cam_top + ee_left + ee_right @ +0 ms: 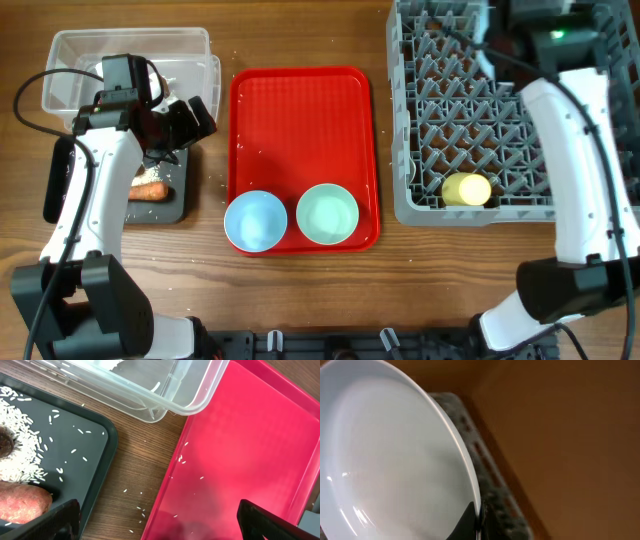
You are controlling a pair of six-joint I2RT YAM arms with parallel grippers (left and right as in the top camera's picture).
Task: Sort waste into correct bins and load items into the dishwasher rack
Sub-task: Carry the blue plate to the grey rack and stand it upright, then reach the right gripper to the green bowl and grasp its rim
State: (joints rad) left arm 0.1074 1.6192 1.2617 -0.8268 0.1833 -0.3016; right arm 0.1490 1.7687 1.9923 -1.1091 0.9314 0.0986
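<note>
My right gripper will lower the light blue plate (pixel 395 460) on edge into the rack's wires outward of the yellow cup next, since those wires are empty.
My left gripper (pixel 200 118) (pixel 160 529) is open and empty. It hangs over the gap between the shallow black tray (pixel 95 445) and the red serving tray (pixel 250 455). The black tray holds white rice (pixel 22 455), a brown lump (pixel 4 442) and the carrot (pixel 150 189) (pixel 22 505). The clear tub (pixel 130 55) (pixel 165 390) stands behind it. My right gripper (pixel 479 519) is shut on the rim of the light blue plate (pixel 395 460), held on edge over the grey rack (pixel 500 120) at its far side. The yellow cup (pixel 466 189) lies in the rack. The wrapper and spoon are out of view.
The light blue bowl (pixel 255 220) and pale green bowl (pixel 327 214) sit upright at the front of the red tray (pixel 300 120). Loose rice grains (pixel 182 460) lie on the wood and on the red tray. My left arm covers part of the tub.
</note>
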